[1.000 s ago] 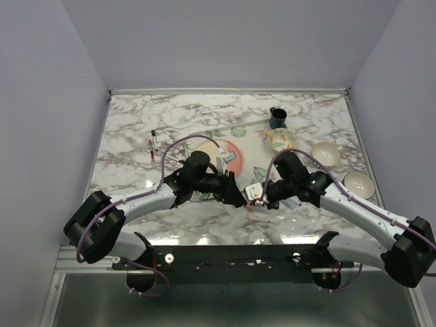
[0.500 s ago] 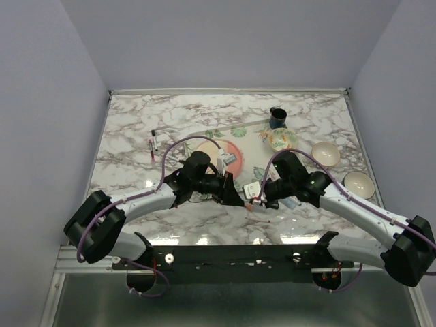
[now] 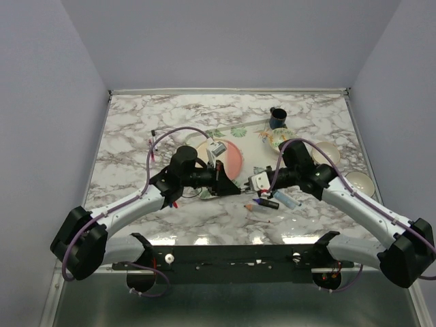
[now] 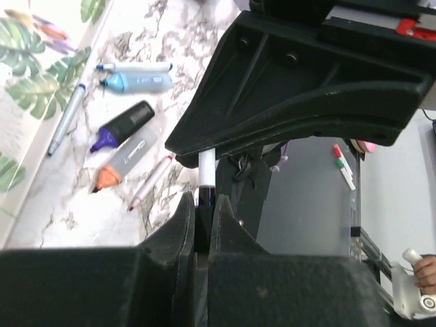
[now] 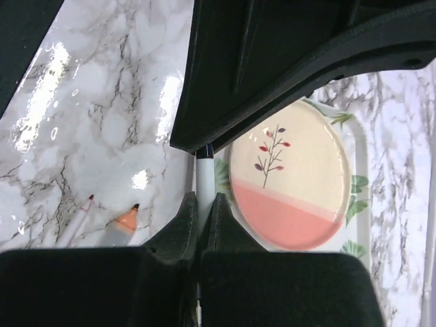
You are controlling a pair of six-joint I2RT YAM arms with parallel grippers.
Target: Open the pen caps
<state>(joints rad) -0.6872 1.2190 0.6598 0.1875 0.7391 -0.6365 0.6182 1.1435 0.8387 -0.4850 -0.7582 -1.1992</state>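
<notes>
I will move my right gripper to the right in the top view, then down beside the light-blue highlighter to release the white pen's body, as my left gripper holds the black pen cap.
A thin white-barrelled pen spans the gap between my two grippers above the table. In the left wrist view my left gripper is shut on its black pen cap, and the white barrel runs on into the other hand. My right gripper is shut on the barrel, whose dark capped end disappears into the left hand. Cap and barrel look joined. From above, the left gripper and right gripper face each other closely. Several other pens lie on the marble below.
A pink and cream plate sits on a leaf-print tray behind the grippers. An orange highlighter and a red-tipped pen lie with bare tips. A dark mug, a patterned bowl and two bowls stand at the right. Two thin pens lie far left.
My left jaws have closed from open onto the pen's cap end. Both grippers have shifted slightly away from the near edge, and the left arm's elbow has swung left.
</notes>
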